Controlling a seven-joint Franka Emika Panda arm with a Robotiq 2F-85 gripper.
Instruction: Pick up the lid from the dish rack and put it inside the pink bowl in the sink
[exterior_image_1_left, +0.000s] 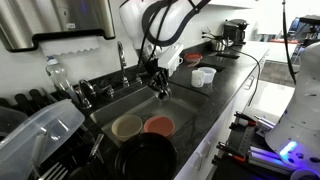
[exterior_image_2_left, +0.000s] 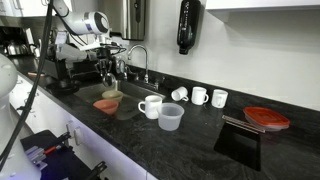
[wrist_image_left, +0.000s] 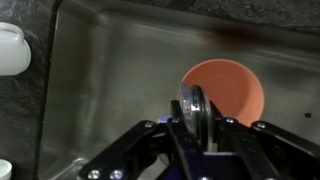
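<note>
The small round lid (wrist_image_left: 193, 105) is still hanging well above the pink bowl's rim, so I need to move my gripper down next into the open middle of the pink bowl (wrist_image_left: 225, 89) and let go of the lid there.
My gripper (wrist_image_left: 203, 140) is shut on a small round glass lid (wrist_image_left: 193, 105), held on edge between the fingers. In the wrist view the pink bowl (wrist_image_left: 232, 88) lies on the steel sink floor (wrist_image_left: 110, 90) just beyond the lid. In an exterior view the gripper (exterior_image_1_left: 160, 88) hangs over the sink (exterior_image_1_left: 125, 100), above and behind the pink bowl (exterior_image_1_left: 158, 125). In an exterior view the gripper (exterior_image_2_left: 108, 72) is above the pink bowl (exterior_image_2_left: 106, 104). The dish rack (exterior_image_1_left: 60, 165) is at the lower left.
A beige bowl (exterior_image_1_left: 127, 126) sits beside the pink one, a large black pan (exterior_image_1_left: 145, 160) in front. The chrome faucet (exterior_image_1_left: 122, 58) stands behind the sink. White cups (exterior_image_2_left: 150, 105) and a clear plastic cup (exterior_image_2_left: 171, 117) stand on the black counter. A clear container (exterior_image_1_left: 35, 135) lies by the rack.
</note>
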